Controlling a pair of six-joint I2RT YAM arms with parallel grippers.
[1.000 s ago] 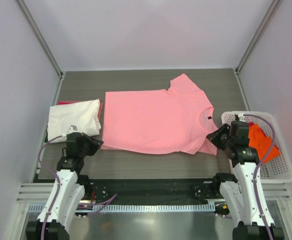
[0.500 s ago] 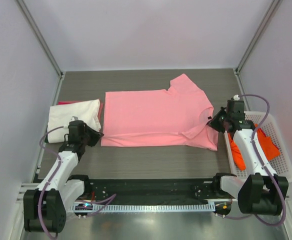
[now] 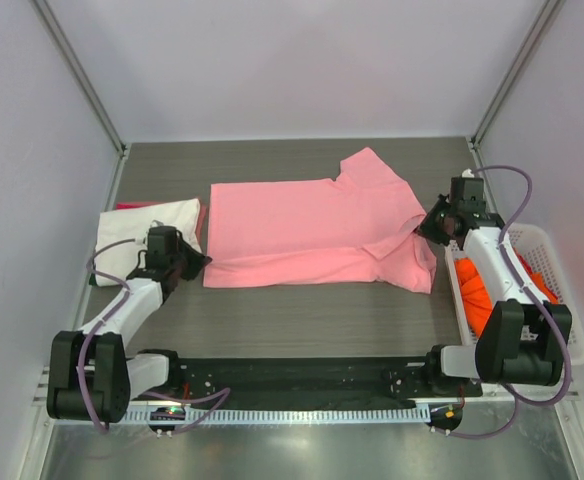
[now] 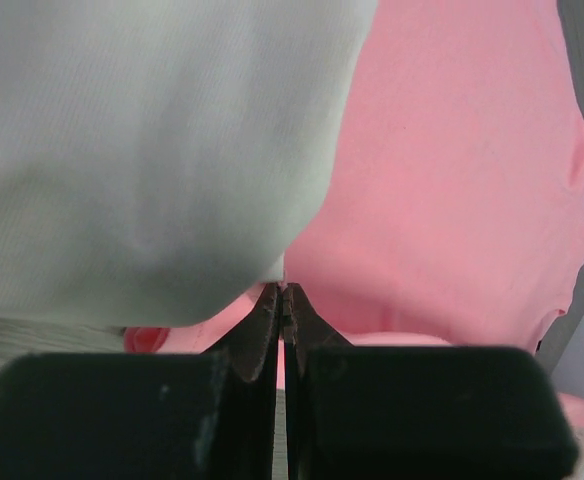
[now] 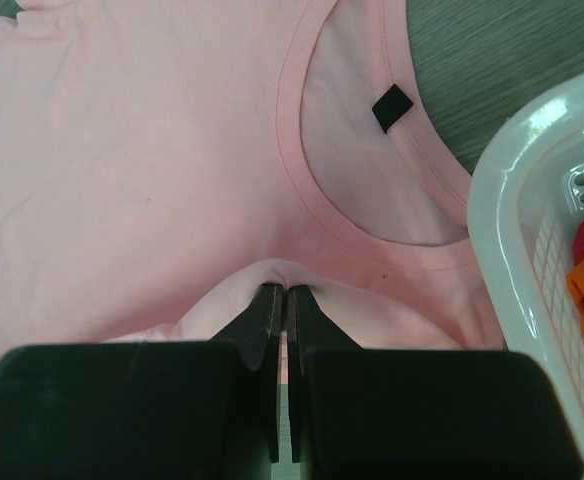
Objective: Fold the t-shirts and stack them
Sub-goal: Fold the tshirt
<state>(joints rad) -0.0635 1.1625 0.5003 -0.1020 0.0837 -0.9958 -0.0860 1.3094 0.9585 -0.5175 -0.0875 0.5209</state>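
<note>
The right gripper moves outward next, away from the basket, and lays the shirt's shoulder over the shirt's body [image 3: 402, 216] [image 5: 239, 192] beside the neck, as the shirt's fold still stands raised.
The light pink t-shirt [image 3: 312, 230] lies flat mid-table, its near edge lifted and carried back over itself. My left gripper [image 3: 194, 262] is shut on the shirt's near hem corner; the pinched pink cloth shows in the left wrist view [image 4: 284, 296]. My right gripper [image 3: 430, 226] is shut on the shirt's near shoulder by the neck; the right wrist view shows the fold [image 5: 284, 275] and the dark neck label [image 5: 392, 108]. A folded cream-white t-shirt [image 3: 147, 235] lies at left on a red t-shirt [image 3: 130, 206]. The orange t-shirt [image 3: 482, 295] is in the basket.
A white mesh basket [image 3: 552, 340] stands at the right edge, close beside my right arm; its rim shows in the right wrist view [image 5: 532, 190]. White walls enclose the table on three sides. A black rail runs along the near edge.
Both grippers have moved away from me, carrying the pink shirt's near edge back over the shirt. The shirt now looks narrower front to back.
</note>
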